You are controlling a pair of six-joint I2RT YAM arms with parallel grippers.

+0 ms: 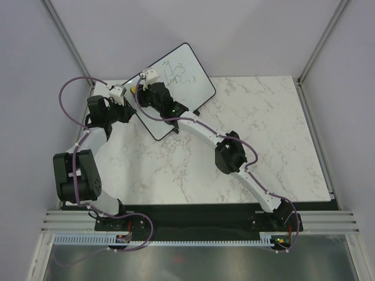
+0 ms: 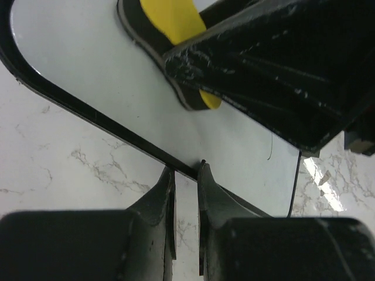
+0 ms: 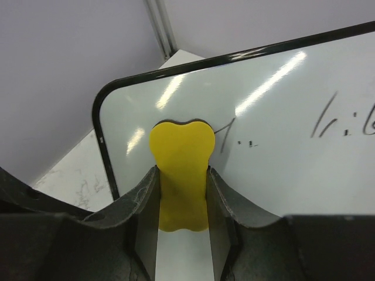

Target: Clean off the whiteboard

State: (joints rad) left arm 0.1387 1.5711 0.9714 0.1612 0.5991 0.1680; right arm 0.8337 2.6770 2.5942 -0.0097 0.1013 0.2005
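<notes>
The eraser (image 3: 181,152) goes off the whiteboard in my right gripper next, then back and down onto the open marble table.
The whiteboard (image 1: 190,88) stands tilted at the back left of the table, with black scribbles (image 1: 176,73) on its upper part. In the right wrist view, a yellow eraser (image 3: 181,152) is held between the fingers in front of the whiteboard (image 3: 281,164) near its rounded corner, just left of a stroke (image 3: 224,136). My right gripper (image 3: 181,171) is shut on the eraser. My left gripper (image 2: 186,171) is shut to a narrow slit, its tips at the black rim (image 2: 88,111) of the whiteboard (image 2: 88,58). I cannot tell whether it pinches the rim. The eraser (image 2: 170,17) shows beyond it.
The marble table (image 1: 263,134) extends right and forward of the board. Grey walls and metal frame posts (image 1: 64,35) close in the back and sides. My right arm (image 1: 234,155) reaches diagonally across the table; its black wrist (image 2: 281,70) hangs close over my left gripper.
</notes>
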